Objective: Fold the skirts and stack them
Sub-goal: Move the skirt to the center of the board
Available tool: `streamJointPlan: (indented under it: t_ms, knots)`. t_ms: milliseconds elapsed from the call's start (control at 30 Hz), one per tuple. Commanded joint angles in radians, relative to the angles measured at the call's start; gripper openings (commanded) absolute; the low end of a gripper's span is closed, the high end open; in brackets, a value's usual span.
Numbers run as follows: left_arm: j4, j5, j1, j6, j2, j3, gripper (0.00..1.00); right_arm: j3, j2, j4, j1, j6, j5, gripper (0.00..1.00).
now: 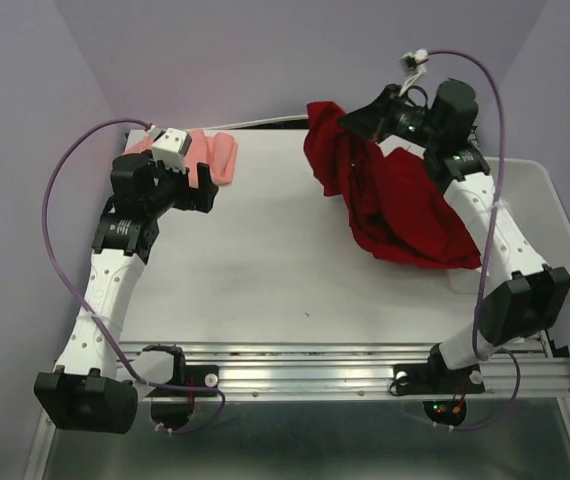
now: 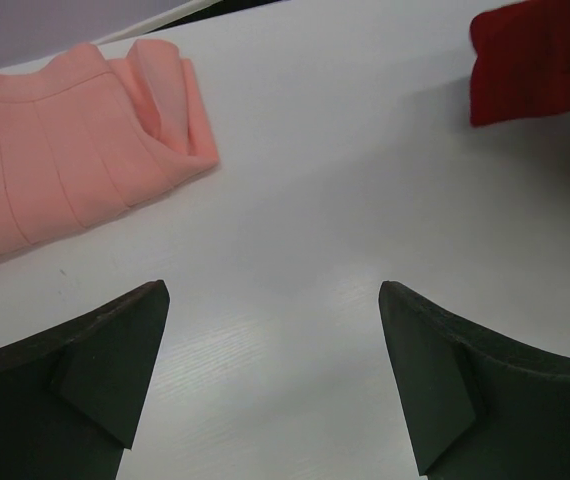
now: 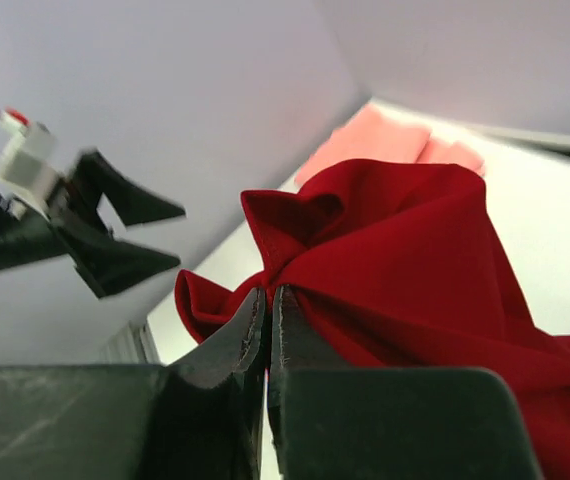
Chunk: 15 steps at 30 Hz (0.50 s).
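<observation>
The bare tabletop is below and to the left of my right gripper in the top view. My right gripper should next lift the red skirt over that tabletop, then draw back down and release it.
The salmon-pink skirt lies folded flat at the table's back left corner; its pleats show in the left wrist view. My left gripper hovers just in front of it, open, with only bare table between its fingers. The deep red skirt is lifted at one bunched edge by my right gripper. The rest of it drapes down over the bin's left edge. In the right wrist view the jaws are shut on a pinch of the red cloth.
A white plastic bin stands at the table's right edge, partly under the right arm. The purple wall runs close behind both skirts. The white tabletop lies between the two arms.
</observation>
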<state>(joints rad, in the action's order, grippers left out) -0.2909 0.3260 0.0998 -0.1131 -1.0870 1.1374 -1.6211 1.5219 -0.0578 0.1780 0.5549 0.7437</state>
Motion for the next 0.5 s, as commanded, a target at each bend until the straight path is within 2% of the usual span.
streamJointPlan:
  t_ms: [0, 100, 167, 300, 400, 467]
  knots:
    - [0.084, 0.06, -0.021, 0.055, 0.045, 0.007, 0.99, -0.064, 0.0, -0.017, 0.11, -0.156, -0.084, 0.01]
    - [0.117, 0.107, -0.064, 0.107, 0.047, 0.005, 0.99, -0.241, 0.11, -0.013, 0.149, -0.116, -0.096, 0.01]
    - [0.16, 0.142, -0.09, 0.15, 0.058, -0.001, 0.98, -0.418, 0.203, 0.033, 0.204, -0.113, -0.102, 0.01]
    - [0.206, 0.18, -0.144, 0.213, 0.062, 0.007, 0.98, -0.665, 0.332, 0.125, 0.316, -0.099, -0.131, 0.01]
    - [0.205, 0.188, -0.173, 0.233, 0.059, 0.021, 0.98, -0.739, 0.369, 0.093, 0.337, -0.07, -0.167, 0.01]
    - [0.211, 0.202, -0.193, 0.237, 0.074, 0.016, 0.98, -0.724, 0.362, 0.072, 0.337, -0.066, -0.185, 0.01]
